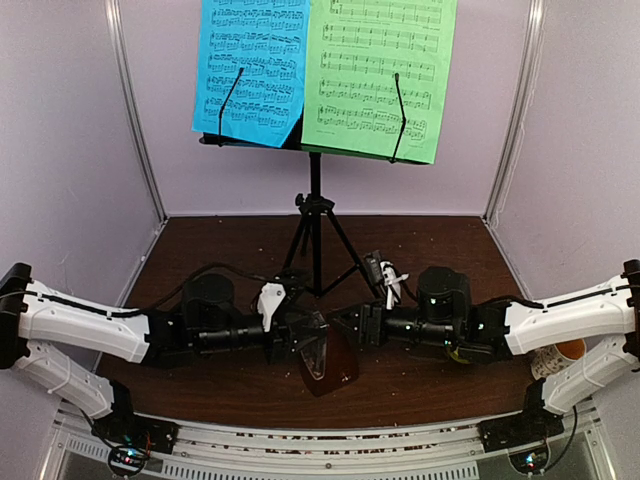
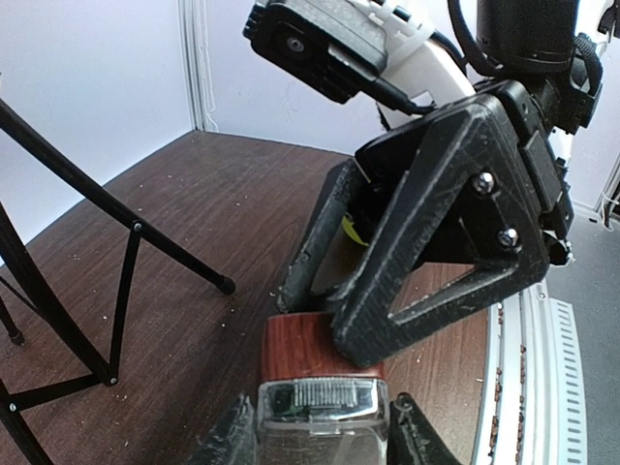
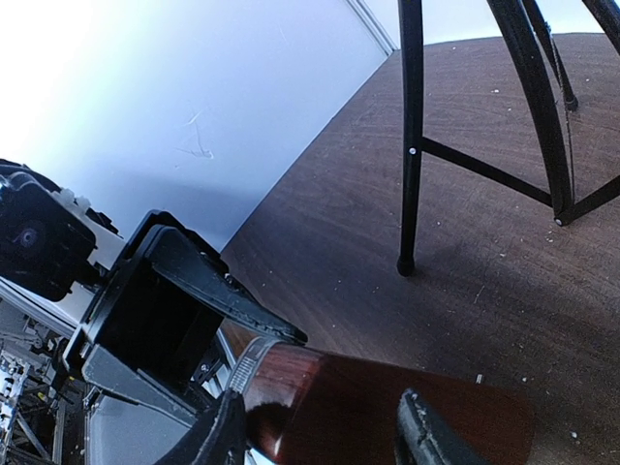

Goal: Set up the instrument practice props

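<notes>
The bare tabletop beside the music stand lies below the left gripper, to its left in the top view, so the gripper will next pull the metronome's cover down there and release it.
The black tripod music stand stands at the back centre, with a blue music sheet and a green one on its desk. The reddish-brown metronome is near the table's front, between both grippers. My left gripper is shut on its clear cover, a finger on each side. My right gripper is shut on the wooden body from the other side, and its black fingers hold the narrow top. I cannot tell whether the metronome rests on the table.
The stand's tripod legs spread just behind the grippers. A spotted white mug sits at the right under the right arm, with a bit of yellow-green bowl beside it. White walls close in the sides and back, and a metal rail runs along the front.
</notes>
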